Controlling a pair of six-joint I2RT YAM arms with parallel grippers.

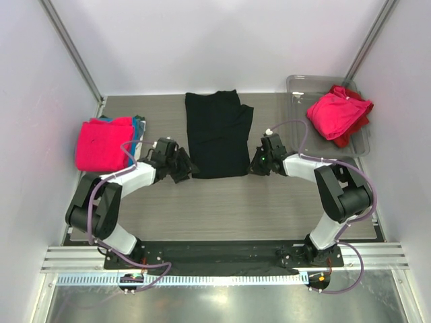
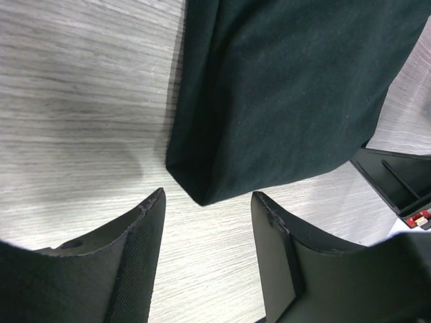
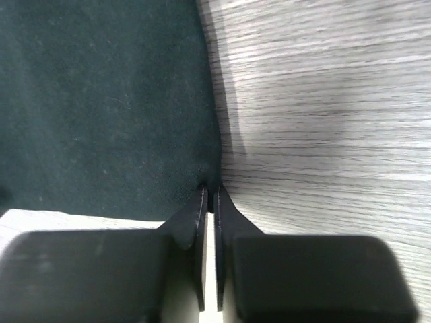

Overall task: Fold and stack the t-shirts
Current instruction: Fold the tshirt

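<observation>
The black shirt's far end is outward of my right gripper, so it will lift the held corner outward and let it drop there from a little way up, halving the long folded shirt.
A black t-shirt lies folded into a long strip at the table's middle. My left gripper sits at its near left corner. In the left wrist view this gripper is open, and the shirt's corner lies just past the fingertips, with bare table between the pads. My right gripper is at the shirt's near right edge. Seen from the right wrist, its jaws are shut on the edge of the black cloth. A folded pink t-shirt rests on a teal one at the left.
At the back right stands a clear grey tray. It holds a crumpled pink t-shirt with a red one underneath. White walls close in the wood-grain table on three sides.
</observation>
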